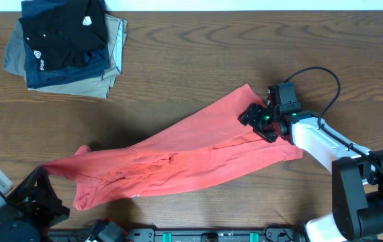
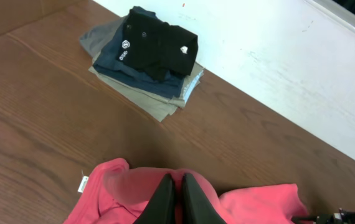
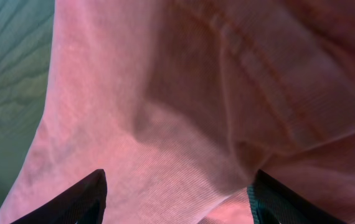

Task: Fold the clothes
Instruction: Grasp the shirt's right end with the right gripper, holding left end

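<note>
The shirt (image 2: 127,186) lies bunched, so my left gripper needs to keep the pinched fold raised, move it outward and then let go of it in the air, so that it drops onto bare tabletop (image 2: 221,92) next to the stack.
The coral-red T-shirt (image 1: 178,158) lies stretched in a long, bunched diagonal band across the table, from the lower left to the right of middle. My left gripper (image 1: 42,171) is at its lower-left end. In the left wrist view its fingers (image 2: 177,176) are pressed together, pinching a tented fold of the shirt (image 2: 127,186). The small white neck tag (image 2: 83,184) sticks out at the left. My right gripper (image 1: 262,119) sits over the shirt's upper-right end. Its fingers (image 3: 177,177) stand wide apart, with the cloth (image 3: 165,93) bulging between them.
A stack of folded black, navy and khaki garments (image 1: 67,44) sits at the table's back left corner, also in the left wrist view (image 2: 149,59). A white wall (image 2: 277,56) runs behind the brown wooden table (image 1: 211,54). The right arm's cable (image 1: 326,74) loops above it.
</note>
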Motion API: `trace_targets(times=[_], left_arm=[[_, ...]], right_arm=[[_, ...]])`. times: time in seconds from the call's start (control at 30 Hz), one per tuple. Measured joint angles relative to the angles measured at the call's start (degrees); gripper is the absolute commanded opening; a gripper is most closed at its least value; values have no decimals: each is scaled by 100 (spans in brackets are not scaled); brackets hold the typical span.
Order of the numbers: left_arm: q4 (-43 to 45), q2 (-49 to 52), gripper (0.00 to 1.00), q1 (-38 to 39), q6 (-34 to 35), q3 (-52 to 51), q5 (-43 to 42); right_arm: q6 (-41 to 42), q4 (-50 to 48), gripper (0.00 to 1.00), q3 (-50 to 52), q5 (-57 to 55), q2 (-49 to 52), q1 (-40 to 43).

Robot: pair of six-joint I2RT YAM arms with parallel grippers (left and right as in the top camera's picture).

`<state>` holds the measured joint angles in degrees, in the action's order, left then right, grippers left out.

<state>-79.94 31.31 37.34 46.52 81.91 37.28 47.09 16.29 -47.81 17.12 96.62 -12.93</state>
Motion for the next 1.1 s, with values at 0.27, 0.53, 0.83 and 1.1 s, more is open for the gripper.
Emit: trace_targets(times=[0.27,0.53,0.83,1.1], left_arm=[[-37,0,6,0,0,0,0],[-66,0,6,0,0,0,0],[-66,0,6,0,0,0,0],[-66,0,6,0,0,0,0]], right_arm=[[-284,-247,62,0,-177,0,391],[-479,-289,52,0,-221,0,664],[-570,-356,29,0,-236,0,669],[-603,-323,1,0,-245,0,673]])
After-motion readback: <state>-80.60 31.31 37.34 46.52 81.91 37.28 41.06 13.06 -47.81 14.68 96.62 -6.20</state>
